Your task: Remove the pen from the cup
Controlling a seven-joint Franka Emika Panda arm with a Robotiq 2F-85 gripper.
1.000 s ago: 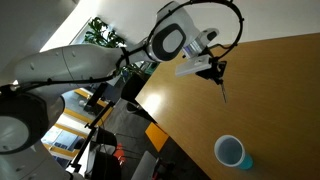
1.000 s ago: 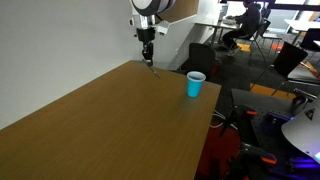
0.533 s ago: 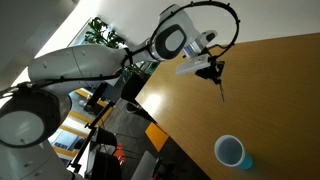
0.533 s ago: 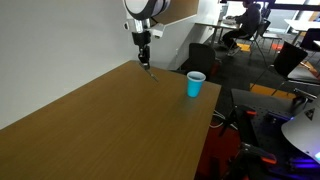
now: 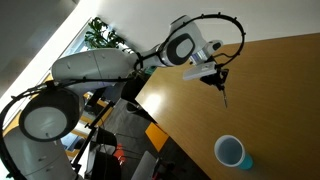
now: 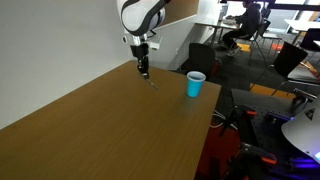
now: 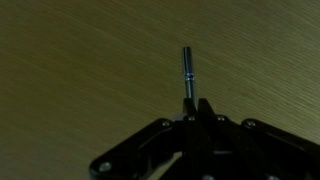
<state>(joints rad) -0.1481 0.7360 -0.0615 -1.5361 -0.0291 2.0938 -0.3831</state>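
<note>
The pen already hangs well apart from the light-blue cup, so the robot's gripper needs to go down a little over the wooden table [image 5: 226, 106] next and then open its fingers there.
My gripper [image 5: 220, 83] is shut on the pen [image 5: 224, 95], a thin dark stick that hangs from the fingers over the wooden table. In the wrist view the pen [image 7: 187, 72] sticks out past the closed fingertips [image 7: 192, 108] above the table surface. It also shows in an exterior view, where the gripper [image 6: 144, 72] holds the pen [image 6: 150, 82] just above the table. The light-blue cup [image 5: 232, 153] stands well apart, near the table edge, and also shows in an exterior view [image 6: 195, 84]. The cup looks empty.
The wooden table [image 6: 110, 130] fills the scene. Beyond its edge are office chairs and desks [image 6: 250, 30], a plant [image 5: 100, 35] and a white wall [image 6: 50, 50].
The arm has carried the pen lower towards the table and slightly nearer the cup. The cup has not moved.
</note>
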